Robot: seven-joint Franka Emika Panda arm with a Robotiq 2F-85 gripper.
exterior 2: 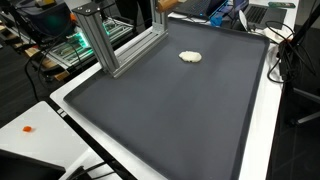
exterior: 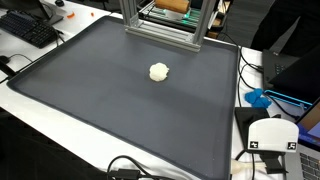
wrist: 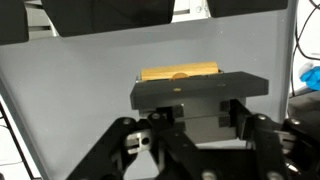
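Note:
The dark block still hangs over the mat [wrist: 80, 90], short of the aluminium frame, so the robot's gripper should next move toward that frame's dark panel [wrist: 160, 18] and release the block there.
In the wrist view my gripper [wrist: 200, 115] is shut on a grey block [wrist: 200, 90] that has a yellow-brown piece [wrist: 180, 73] on its far side. The finger pads press on the block's narrow lower part from both sides. The block hangs above the dark grey mat [wrist: 80, 90]. Of the gripper and the block, only the yellow-brown piece shows in the exterior views, at the top edge. A small cream-white lump [exterior: 159, 71] lies alone on the mat; it shows only in the exterior views [exterior 2: 190, 57], towards the far end.
The mat [exterior: 120, 110] has a raised rim and covers most of the white table. An aluminium frame [exterior: 160, 25] stands at its far edge and also shows in an exterior view [exterior 2: 105, 40]. A keyboard [exterior: 28, 28], cables and a blue object [exterior: 258, 98] lie beside the mat.

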